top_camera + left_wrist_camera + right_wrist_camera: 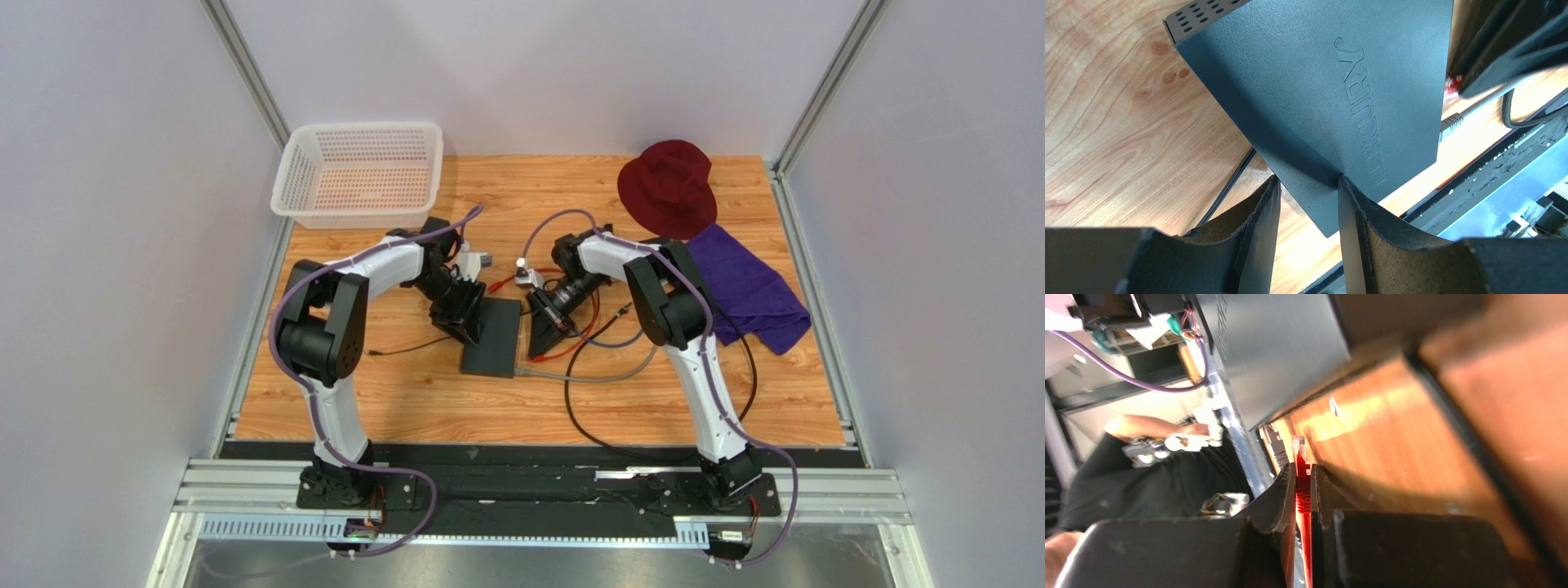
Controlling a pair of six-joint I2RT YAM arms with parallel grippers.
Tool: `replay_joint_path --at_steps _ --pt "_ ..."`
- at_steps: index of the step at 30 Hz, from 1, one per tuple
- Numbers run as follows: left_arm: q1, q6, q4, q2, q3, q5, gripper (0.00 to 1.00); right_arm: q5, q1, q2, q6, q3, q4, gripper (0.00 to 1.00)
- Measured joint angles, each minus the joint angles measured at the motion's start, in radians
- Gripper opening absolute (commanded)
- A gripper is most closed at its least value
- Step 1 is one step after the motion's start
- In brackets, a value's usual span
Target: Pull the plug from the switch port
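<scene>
Next, my right gripper raises the red plug (1300,478) and carries it away from my base toward the purple cloth.
The switch (493,339) is a flat dark grey box lying on the wooden table; its top fills the left wrist view (1315,86). My left gripper (464,316) is part shut, its two fingertips pinching the switch's near corner (1309,180). My right gripper (548,321) is just right of the switch and shut on the red plug (1300,478). The plug's clear tip sticks out past the fingers over the wood, apart from the switch's side (1278,349). The red cable (591,328) trails to the right. The row of ports is not clearly visible.
A grey cable (595,376) with a grey plug (1450,125) lies by the switch's right edge. A black cable (583,423) loops nearer the arms. A white basket (359,172) stands at the back left, with a maroon hat (667,184) and purple cloth (742,292) at the right.
</scene>
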Motion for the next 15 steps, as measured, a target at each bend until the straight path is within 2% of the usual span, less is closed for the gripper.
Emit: replay_joint_path --at_steps 8,15 --pt "-0.001 0.013 0.001 -0.002 0.000 -0.004 0.50 0.115 -0.029 0.028 -0.184 0.195 -0.137 0.00" --pt "-0.005 0.027 0.002 -0.010 0.000 -0.022 0.51 0.182 -0.124 -0.090 -0.243 0.272 -0.156 0.00"
